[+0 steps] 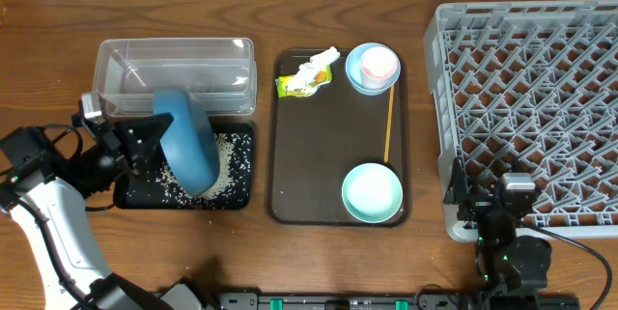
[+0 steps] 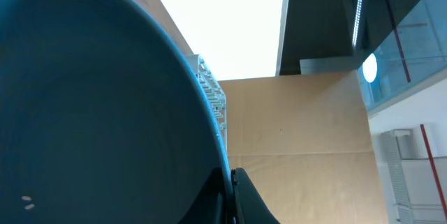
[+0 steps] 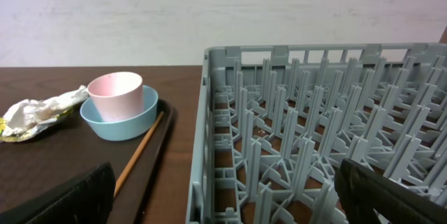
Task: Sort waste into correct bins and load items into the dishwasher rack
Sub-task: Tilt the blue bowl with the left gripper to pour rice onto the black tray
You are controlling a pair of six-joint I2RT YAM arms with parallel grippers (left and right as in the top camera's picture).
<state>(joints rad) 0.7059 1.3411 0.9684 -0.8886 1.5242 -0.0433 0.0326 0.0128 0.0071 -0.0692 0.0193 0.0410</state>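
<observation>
The rice is already in the black tray point(image 1: 135, 197). My left gripper should swing over the brown tray's bare middle point(image 1: 315, 134) next, turn the bowl level and lower it there.
My left gripper point(image 1: 157, 142) is shut on the rim of the large dark-blue bowl point(image 1: 188, 146), which is tipped on edge over the black tray point(image 1: 135, 197). White rice grains point(image 1: 230, 165) lie spread in that tray. In the left wrist view the bowl point(image 2: 91, 112) fills the left side, its rim pinched in the gripper point(image 2: 230, 197). The crumpled paper scrap point(image 1: 323, 60) and the yellow-green packet point(image 1: 294, 84) lie on the brown tray point(image 1: 319, 155). The pink cup point(image 1: 379, 63) sits in the light-blue bowl point(image 1: 358, 81); the mint-green bowl point(image 1: 372, 192) is nearer. My right gripper point(image 3: 227, 196) is open at the grey rack's point(image 1: 541, 88) near left corner.
The clear tub point(image 1: 174, 45) stands just behind the black tray. A wooden chopstick point(image 1: 389, 122) lies along the brown tray's right side. In the right wrist view the rack wall point(image 3: 206, 133) stands between my fingers, the cup point(image 3: 115, 95) to the left.
</observation>
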